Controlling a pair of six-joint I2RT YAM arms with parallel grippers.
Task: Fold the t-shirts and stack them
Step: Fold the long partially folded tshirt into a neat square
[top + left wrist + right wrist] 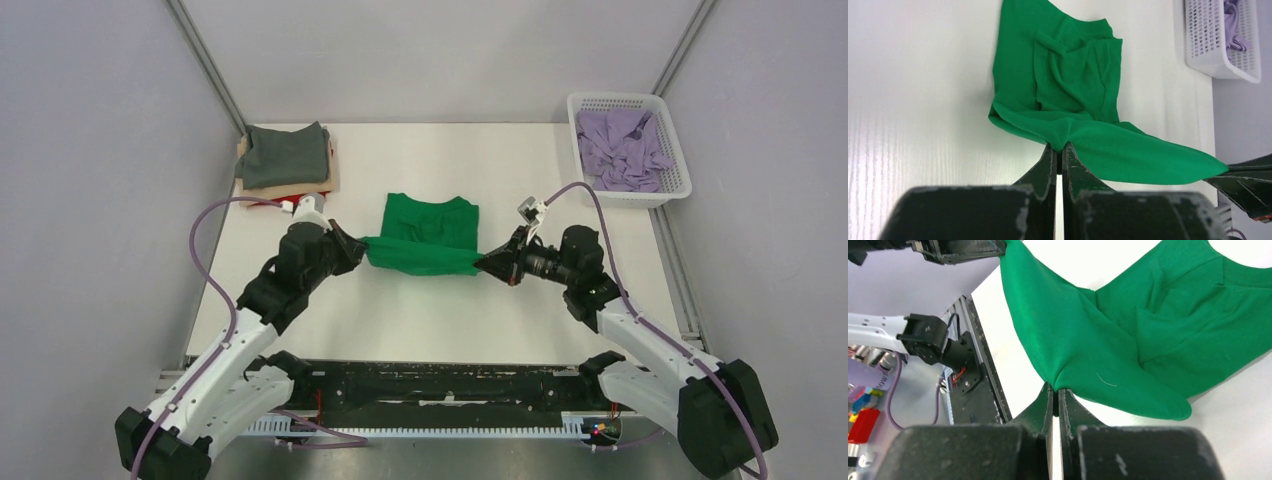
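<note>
My left gripper moves outward and down to the green t-shirt's shoulder corner nearest the stack [394,199] and releases the hem next. The collar end lies flat with the hem lifted.
A bright green t-shirt [425,235] lies in the middle of the table, its near hem lifted and stretched between both grippers. My left gripper [362,249] is shut on the hem's left corner, and in the left wrist view [1059,146] green cloth [1068,95] is pinched at the fingertips. My right gripper [486,264] is shut on the hem's right corner, and the right wrist view [1054,388] shows the cloth [1128,335] pinched there. The collar end rests flat on the table. A lavender t-shirt [622,148] lies crumpled in the basket. A dark grey t-shirt [285,153] tops a stack at the back left, over tan [330,180] and red [268,203] cloth.
A white mesh basket [670,190] stands at the back right corner. The table [420,320] is white, with a black rail [430,385] along its near edge. Grey walls close in the sides and the back.
</note>
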